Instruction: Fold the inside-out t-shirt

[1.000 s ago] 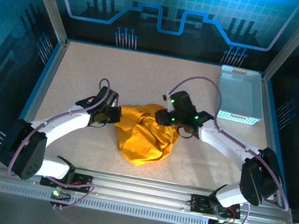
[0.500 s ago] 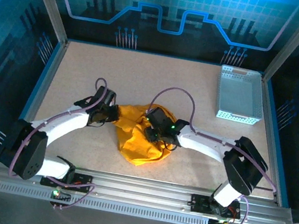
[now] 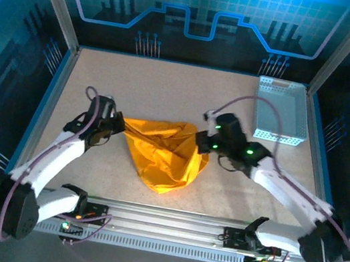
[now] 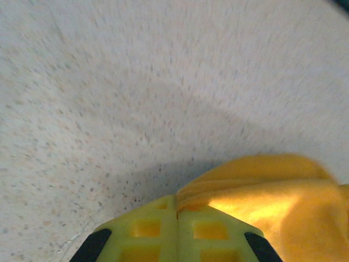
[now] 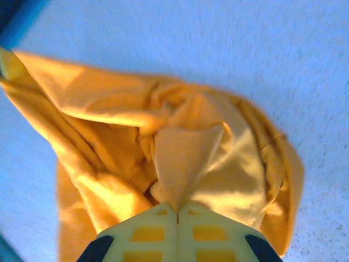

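The shirt sags in a bunch between both grippers. My left gripper should next move gently away from the right gripper, sink a little toward the bare tabletop below, and let go of the shirt's edge while still above the table.
The orange-yellow t-shirt (image 3: pixel 164 156) is stretched between both grippers over the middle of the table, its lower part sagging in a bunch toward the front. My left gripper (image 3: pixel 119 123) is shut on the shirt's left edge; in the left wrist view the t-shirt (image 4: pixel 272 191) runs into the closed left gripper (image 4: pixel 177 206). My right gripper (image 3: pixel 201 142) is shut on the shirt's right side. Seen from the right wrist, a pinched fold of the t-shirt (image 5: pixel 185 158) rises from the closed right gripper (image 5: pixel 178 212).
A pale perforated basket (image 3: pixel 280 112) stands at the back right corner of the speckled table (image 3: pixel 162 88), close behind the right arm. Blue table edges and metal frame posts ring the work area.
The two grippers have pulled apart, the left going left and the right going right and back, each with cloth in it. The bunched shirt has been drawn out a little at the left but still hangs mostly in a sagging heap.
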### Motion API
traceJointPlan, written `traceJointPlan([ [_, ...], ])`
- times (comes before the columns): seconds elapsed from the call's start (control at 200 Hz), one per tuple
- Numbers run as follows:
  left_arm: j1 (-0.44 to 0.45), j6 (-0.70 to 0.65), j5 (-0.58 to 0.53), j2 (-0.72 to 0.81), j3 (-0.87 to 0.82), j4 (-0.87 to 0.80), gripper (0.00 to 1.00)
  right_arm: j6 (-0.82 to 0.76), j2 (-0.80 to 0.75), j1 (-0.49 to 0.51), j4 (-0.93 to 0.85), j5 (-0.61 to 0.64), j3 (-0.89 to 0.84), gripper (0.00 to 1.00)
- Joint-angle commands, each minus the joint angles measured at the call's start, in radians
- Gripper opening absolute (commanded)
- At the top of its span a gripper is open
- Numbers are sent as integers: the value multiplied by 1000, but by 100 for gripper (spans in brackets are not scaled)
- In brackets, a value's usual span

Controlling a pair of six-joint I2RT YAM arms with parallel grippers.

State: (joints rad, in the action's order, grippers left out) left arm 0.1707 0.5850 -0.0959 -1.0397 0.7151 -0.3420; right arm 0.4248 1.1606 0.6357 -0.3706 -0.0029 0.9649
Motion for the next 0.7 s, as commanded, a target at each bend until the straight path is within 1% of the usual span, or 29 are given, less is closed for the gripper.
traceJointPlan([
  [0.0, -73, 47, -29, 150, 4, -51, 0, 42, -151, -95, -7, -242, 26, 0],
  [0.09, -120, 80, -7, 290, 8, -65, 0, 63, -230, -166, -34, -336, 72, 0],
  [0.175, -121, 103, -8, 417, -3, -49, 0, 94, -282, -226, -14, -403, 70, 0],
  [0.235, -120, 118, -29, 455, -11, -58, 0, 116, -310, -265, 20, -407, 32, 0],
  [0.29, -121, 126, -66, 440, -17, -94, 0, 128, -326, -302, 85, -410, -36, 0],
  [0.34, -122, 119, -98, 357, -9, -147, 0, 139, -317, -339, 122, -386, -109, 0],
  [0.395, -128, 101, -107, 203, 17, -217, 0, 153, -263, -382, 127, -342, -169, 0],
  [0.465, -130, 41, -25, -40, 45, -217, 0, 128, -131, -406, 132, -318, -202, 0],
  [0.555, -129, 4, 49, -337, 110, -243, 0, 93, 40, -393, 183, -263, -223, 0],
  [0.61, -130, 5, 77, -404, 127, -231, 0, 93, 114, -386, 218, -219, -237, 0],
  [0.65, -129, 12, 79, -396, 121, -211, 0, 94, 135, -382, 237, -198, -249, 0],
  [0.69, -129, 21, 51, -365, 114, -208, 0, 94, 137, -374, 245, -170, -261, 0],
])
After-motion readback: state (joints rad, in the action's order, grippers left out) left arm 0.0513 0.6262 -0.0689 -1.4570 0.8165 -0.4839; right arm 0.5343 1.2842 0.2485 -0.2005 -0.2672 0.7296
